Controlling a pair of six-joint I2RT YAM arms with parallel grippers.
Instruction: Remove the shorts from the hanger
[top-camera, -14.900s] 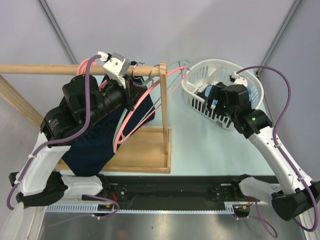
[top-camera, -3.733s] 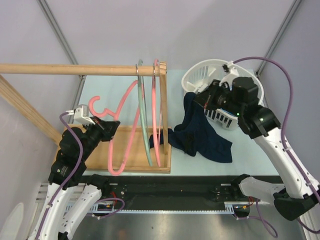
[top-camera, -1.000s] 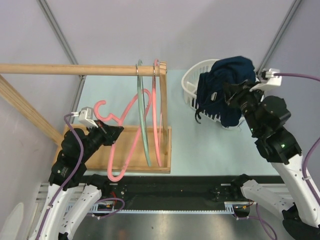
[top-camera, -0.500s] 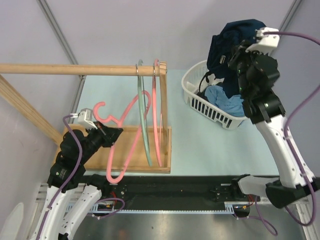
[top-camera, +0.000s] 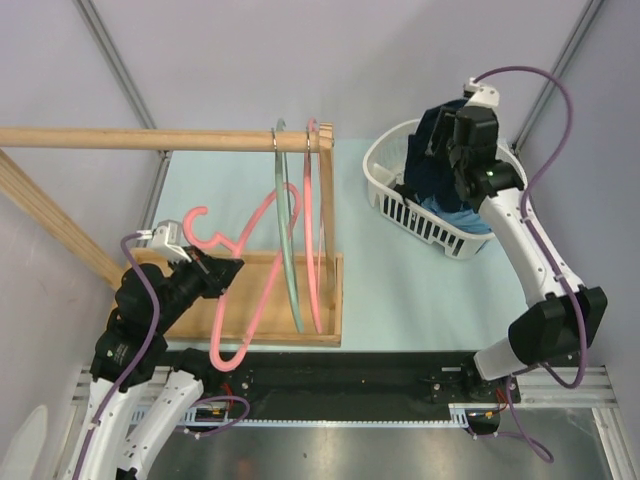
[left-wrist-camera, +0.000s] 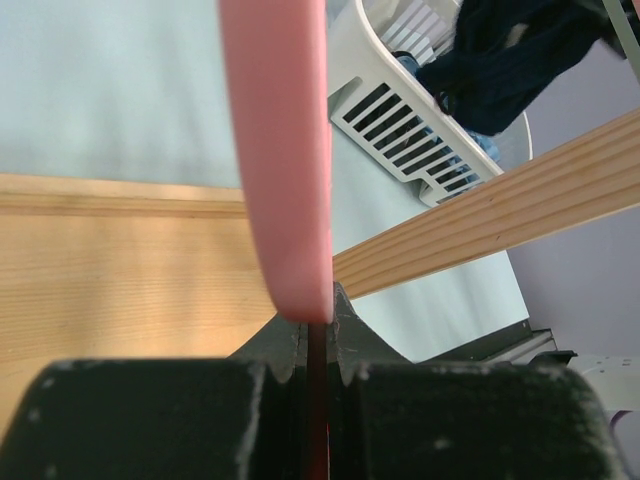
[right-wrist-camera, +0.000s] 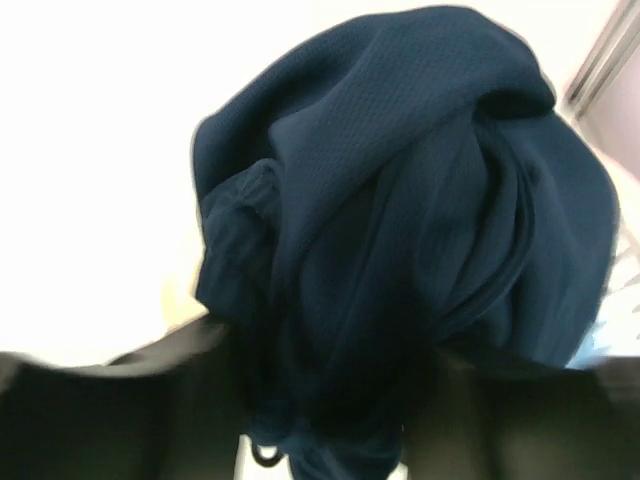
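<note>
The pink hanger (top-camera: 255, 235) is already bare, and the left gripper will next lift it up and outward, hook it on the rod's empty part (top-camera: 195, 139) and let it go.
My right gripper (top-camera: 450, 150) is letting go of a bunched pair of dark navy shorts (top-camera: 432, 165) over the white basket (top-camera: 392, 190), their lower part inside it. In the right wrist view the navy shorts (right-wrist-camera: 400, 200) fill the frame and the jaws of that gripper (right-wrist-camera: 330, 400) show at the bottom. Light sky blue shorts (top-camera: 468, 217) lie in the basket. My left gripper (top-camera: 213, 270) is shut on a bare pink hanger (top-camera: 255, 235), held off the rod at the left. In the left wrist view the jaws of this gripper (left-wrist-camera: 318, 335) pinch the pink hanger (left-wrist-camera: 275, 150).
A wooden rod (top-camera: 130, 138) crosses the back, on a wooden post and base frame (top-camera: 270, 300). Two bare hangers, one grey-green (top-camera: 283, 230) and one pink (top-camera: 322, 230), hang from the rod. The basket (left-wrist-camera: 400, 100) and navy shorts (left-wrist-camera: 520, 50) show in the left wrist view.
My right arm has brought the navy shorts over to the basket. My left gripper and the pink hanger have moved down and sideways.
</note>
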